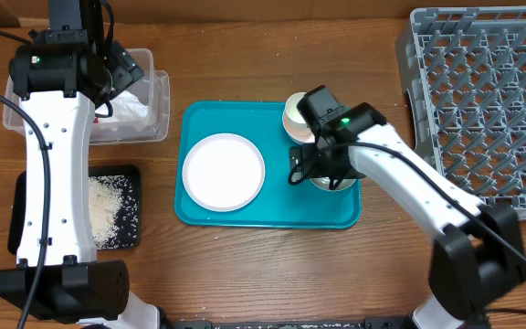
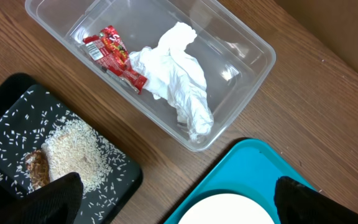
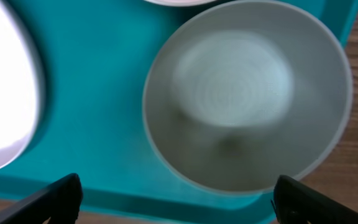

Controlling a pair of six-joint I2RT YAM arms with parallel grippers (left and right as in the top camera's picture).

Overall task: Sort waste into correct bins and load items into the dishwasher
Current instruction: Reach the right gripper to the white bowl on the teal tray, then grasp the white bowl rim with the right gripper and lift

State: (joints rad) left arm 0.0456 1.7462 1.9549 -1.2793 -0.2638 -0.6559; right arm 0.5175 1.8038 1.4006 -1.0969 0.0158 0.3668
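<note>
My right gripper should come down next with open fingers onto the grey-blue bowl's rim, on the side facing the plate. That part of the bowl's rim is below my gripper.
The crumpled white napkin [image 2: 179, 78] and the red wrapper [image 2: 114, 56] lie in the clear tub [image 2: 253, 46]. Rice crumbs [image 2: 73, 149] and a brown scrap [image 2: 37, 168] lie in the black tray [image 2: 11, 118]. My left gripper [image 2: 179, 205] is open and empty, high above the tub [image 1: 158, 100]. The white plate [image 1: 224, 171] sits on the teal tray [image 1: 272, 215]. My right gripper [image 3: 179, 202] is open just above the grey-blue bowl [image 3: 247, 93], which is mostly hidden under it in the overhead view [image 1: 322, 174]. A white cup [image 1: 295, 114] stands at the tray's back edge.
The grey dish rack [image 1: 482, 100] stands at the right, beyond the teal tray. The black tray [image 1: 121, 206] lies in front of the tub, partly under my left arm. Bare wood lies between the teal tray and the rack.
</note>
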